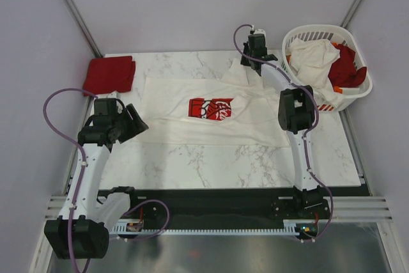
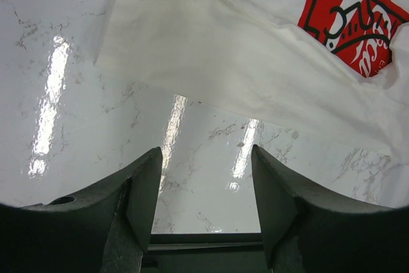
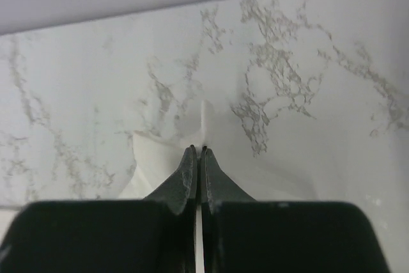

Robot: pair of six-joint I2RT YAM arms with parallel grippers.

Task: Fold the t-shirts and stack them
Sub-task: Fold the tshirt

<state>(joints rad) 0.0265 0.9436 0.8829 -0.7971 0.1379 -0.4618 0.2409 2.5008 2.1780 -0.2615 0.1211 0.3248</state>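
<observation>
The shirt's far corner [image 1: 148,80] by the red t-shirt [image 1: 110,73] comes next. My left gripper goes outward and down to close on it, as my right gripper already pinches the other one.
A cream-white t-shirt [image 1: 211,119] with a red graphic [image 1: 211,108] lies spread across the marble table. My right gripper [image 1: 250,65] is at the shirt's far right corner. In the right wrist view its jaws [image 3: 198,150] are shut, pinching a thin raised fold of the cream cloth [image 3: 160,161]. My left gripper [image 1: 137,123] stands open just over the shirt's left edge. In the left wrist view its fingers [image 2: 206,158] hold nothing, with bare marble between them, and the shirt [image 2: 243,75] and graphic [image 2: 351,23] lie ahead. A folded red t-shirt [image 1: 110,73] rests at the back left.
A white slatted laundry basket [image 1: 350,97] at the back right holds a cream t-shirt [image 1: 314,59] and red ones [image 1: 345,68]. Bare marble [image 1: 217,164] runs between the spread shirt and the near edge. Walls close in at the back and both sides.
</observation>
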